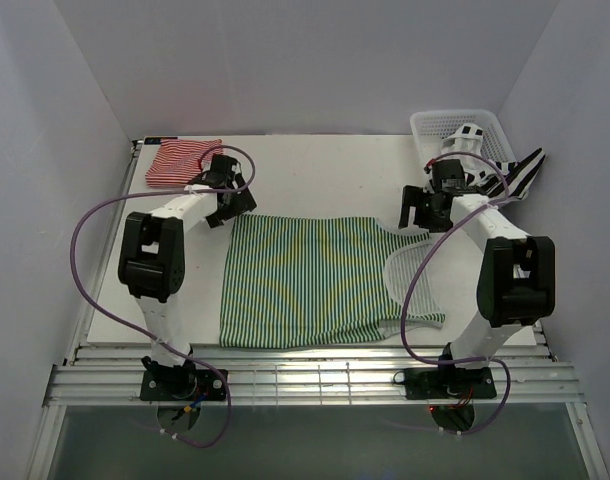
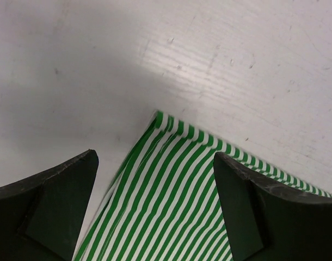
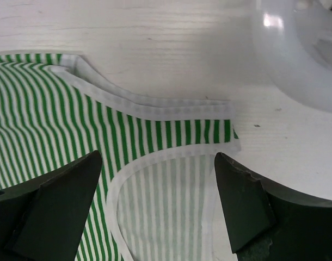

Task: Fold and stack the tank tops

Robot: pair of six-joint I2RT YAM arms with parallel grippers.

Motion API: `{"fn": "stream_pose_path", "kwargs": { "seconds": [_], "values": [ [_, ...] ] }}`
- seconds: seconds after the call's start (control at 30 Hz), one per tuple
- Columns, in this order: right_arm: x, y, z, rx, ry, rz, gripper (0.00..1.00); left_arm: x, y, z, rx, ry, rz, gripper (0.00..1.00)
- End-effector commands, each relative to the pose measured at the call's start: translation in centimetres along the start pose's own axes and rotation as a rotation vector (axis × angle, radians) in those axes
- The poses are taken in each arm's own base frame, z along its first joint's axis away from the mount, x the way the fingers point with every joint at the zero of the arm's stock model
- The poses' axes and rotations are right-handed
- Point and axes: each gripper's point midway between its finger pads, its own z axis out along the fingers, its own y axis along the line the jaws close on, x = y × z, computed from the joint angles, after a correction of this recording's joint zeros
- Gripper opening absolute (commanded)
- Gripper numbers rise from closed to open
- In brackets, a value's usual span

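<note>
My left gripper is above the far hem corner of the green-and-white tank top (image 1: 237, 219) (image 2: 161, 123). It will come down onto that corner next and close.
The green-and-white tank top (image 1: 305, 280) lies spread flat in the middle of the table, neck and straps to the right. My left gripper (image 1: 228, 205) hovers open over its far left corner (image 2: 166, 179). My right gripper (image 1: 422, 212) hovers open over the far right shoulder strap (image 3: 171, 133) and the neck opening. The red-and-white tank top (image 1: 180, 161) lies folded at the far left corner. The black-and-white tank top (image 1: 500, 172) hangs over the rim of the white basket (image 1: 440, 122).
The white lattice basket stands at the far right corner. White walls close in the table on three sides. Purple cables loop beside each arm. A slatted metal edge runs along the table's near side.
</note>
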Motion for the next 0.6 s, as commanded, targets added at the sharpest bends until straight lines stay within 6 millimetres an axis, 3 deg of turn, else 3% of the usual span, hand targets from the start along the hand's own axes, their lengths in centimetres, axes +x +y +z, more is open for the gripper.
{"fn": "stream_pose_path", "kwargs": {
  "seconds": [0.0,0.1,0.17,0.23,0.27,0.33,0.4,0.57],
  "values": [
    [-4.0,3.5,-1.0,-0.173,-0.12,-0.138,0.9,-2.0,-1.5,0.8,0.05,-0.04,0.036,0.98],
    [-5.0,6.2,-0.8,-0.289,-0.164,-0.23,0.9,-1.3,-1.4,2.2,0.041,-0.012,0.045,0.98],
    [-5.9,7.9,-0.5,-0.312,-0.184,-0.3,0.9,-0.6,-1.7,2.7,0.059,0.014,0.042,0.92],
    [-5.2,9.3,1.3,-0.309,-0.136,-0.37,0.9,0.5,-2.1,3.3,0.089,0.049,0.04,0.87],
    [-6.4,10.1,1.2,-0.308,-0.152,-0.395,0.9,0.9,-2.0,3.6,0.087,0.06,0.038,0.84],
    [-5.8,10.6,3.2,-0.296,-0.105,-0.427,0.92,1.4,-1.8,4.1,0.08,0.071,0.034,0.82],
    [-6.2,11.6,4.3,-0.303,-0.091,-0.448,0.95,1.7,-2.0,4.1,0.097,0.082,0.034,0.75],
    [-5.6,11.7,6.2,-0.287,-0.05,-0.427,0.96,3.2,-1.8,4.5,0.113,0.116,0.025,0.54]
  ]
}}
